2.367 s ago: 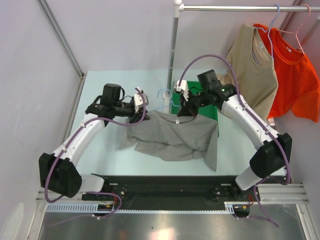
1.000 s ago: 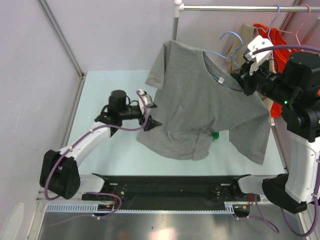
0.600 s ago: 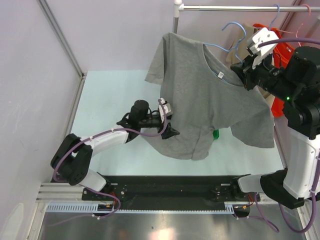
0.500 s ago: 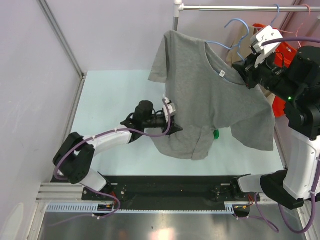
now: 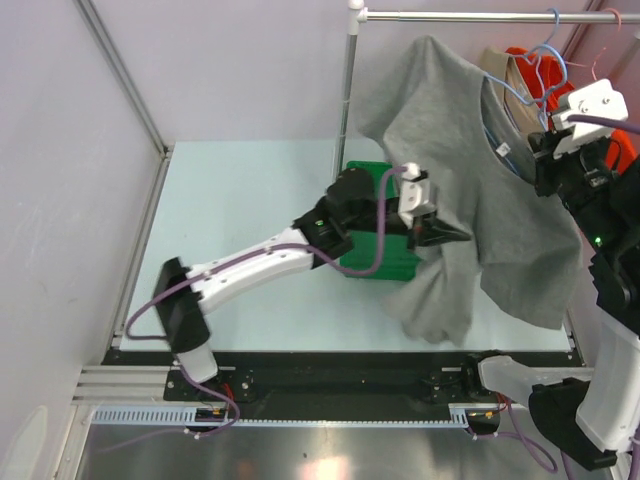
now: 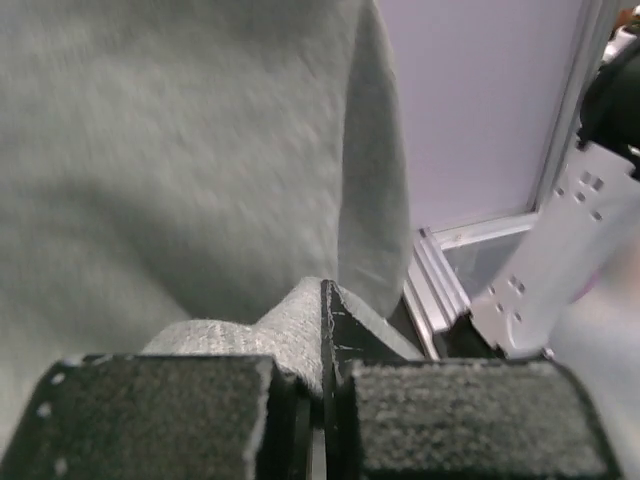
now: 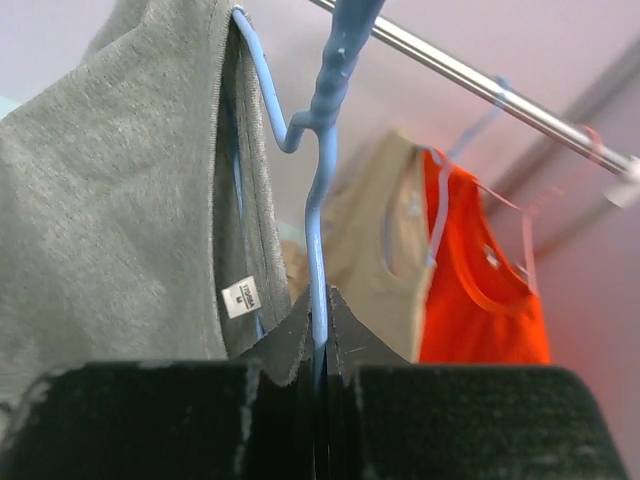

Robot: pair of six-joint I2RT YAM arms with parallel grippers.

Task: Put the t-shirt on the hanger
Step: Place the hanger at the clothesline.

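Observation:
Next, my right gripper moves outward to the metal bar point(image 5: 532, 17) and releases with the hanger's hook over it, since the grey t-shirt already hangs on the wire hanger.
The grey t-shirt point(image 5: 470, 170) hangs on the pale blue wire hanger point(image 5: 520, 95), held high at the right beneath the rail. My right gripper point(image 5: 548, 150) is shut on the hanger's wire point(image 7: 318, 250) below its hook; the collar and white label point(image 7: 241, 296) lie just left of it. My left gripper point(image 5: 455, 235) reaches across at mid-height and is shut on a fold of the t-shirt point(image 6: 270, 330). The shirt's lower part droops in a bunch point(image 5: 435, 300) above the table's front.
A metal rail point(image 5: 480, 16) runs across the top right on an upright pole point(image 5: 346, 90). A tan shirt point(image 7: 380, 250) and an orange-red t-shirt point(image 7: 480, 280) hang from it behind the hanger. A green bin point(image 5: 375, 250) sits mid-table under my left arm.
My right gripper has carried the hanger and t-shirt up and to the right, close to the rail. My left arm has stretched right and risen, closing on the shirt's fabric.

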